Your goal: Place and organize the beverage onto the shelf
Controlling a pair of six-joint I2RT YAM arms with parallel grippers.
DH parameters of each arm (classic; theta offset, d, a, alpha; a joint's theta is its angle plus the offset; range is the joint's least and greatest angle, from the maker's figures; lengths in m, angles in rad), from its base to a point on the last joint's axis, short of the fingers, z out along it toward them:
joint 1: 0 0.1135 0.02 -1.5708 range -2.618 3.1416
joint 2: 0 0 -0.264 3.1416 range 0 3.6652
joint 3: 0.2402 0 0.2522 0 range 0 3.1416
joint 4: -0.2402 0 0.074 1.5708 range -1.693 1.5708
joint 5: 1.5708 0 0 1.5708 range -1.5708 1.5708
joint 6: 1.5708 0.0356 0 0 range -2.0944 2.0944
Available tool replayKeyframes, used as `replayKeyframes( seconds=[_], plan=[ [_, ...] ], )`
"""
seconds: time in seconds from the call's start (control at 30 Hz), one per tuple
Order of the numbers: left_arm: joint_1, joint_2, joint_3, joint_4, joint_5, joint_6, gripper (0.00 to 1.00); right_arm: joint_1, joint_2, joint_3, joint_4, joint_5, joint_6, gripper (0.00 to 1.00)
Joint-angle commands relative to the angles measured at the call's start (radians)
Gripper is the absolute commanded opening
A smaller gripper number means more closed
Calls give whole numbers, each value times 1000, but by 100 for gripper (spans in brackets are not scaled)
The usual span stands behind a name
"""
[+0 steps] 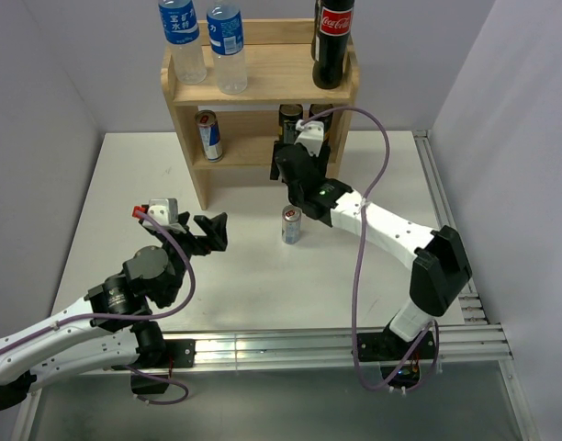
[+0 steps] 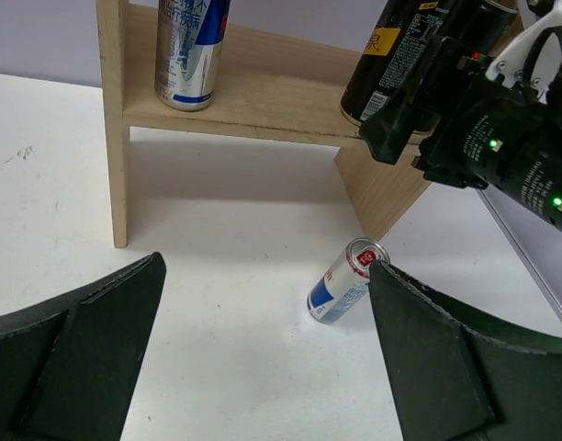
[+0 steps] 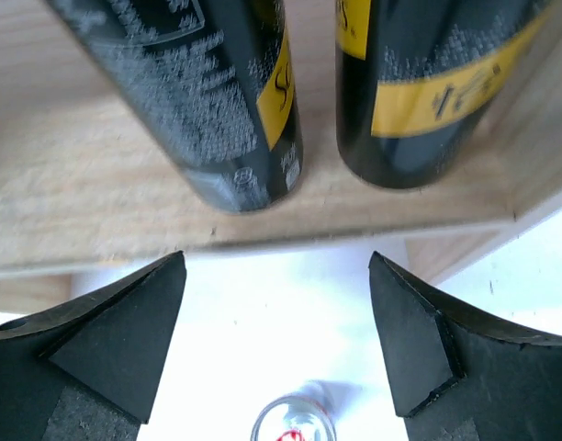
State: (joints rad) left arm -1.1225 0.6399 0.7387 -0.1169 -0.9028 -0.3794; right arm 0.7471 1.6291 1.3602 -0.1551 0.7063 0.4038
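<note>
The upright silver-blue can is the only drink off the shelf. My right gripper needs to back away from the black cans, tilt down and lower around it.
The pale wooden shelf stands at the back of the table. Its top board holds two water bottles and two cola bottles. Its lower board holds a silver-blue can at the left and two black cans at the right. One silver-blue can stands upright on the table before the shelf. My right gripper is open and empty, just above and behind that can, facing the black cans. My left gripper is open and empty, left of the can.
The right arm crosses in front of the shelf's right side panel. White walls close in the table on both sides. A metal rail runs along the near edge.
</note>
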Motion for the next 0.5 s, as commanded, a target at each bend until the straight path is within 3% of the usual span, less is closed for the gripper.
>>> replayKeyframes(
  seconds=[0.0,0.33,0.47],
  plan=[
    [3,6,2,31,12,7,99,26,-84,-30,-14,28,32,88],
    [3,6,-10,37,1,4,99,136,-311,-262,-84,-1,141,88],
    [3,27,-10,34,-11,-4,99,199,-377,-367,-89,-31,190,100]
  ],
)
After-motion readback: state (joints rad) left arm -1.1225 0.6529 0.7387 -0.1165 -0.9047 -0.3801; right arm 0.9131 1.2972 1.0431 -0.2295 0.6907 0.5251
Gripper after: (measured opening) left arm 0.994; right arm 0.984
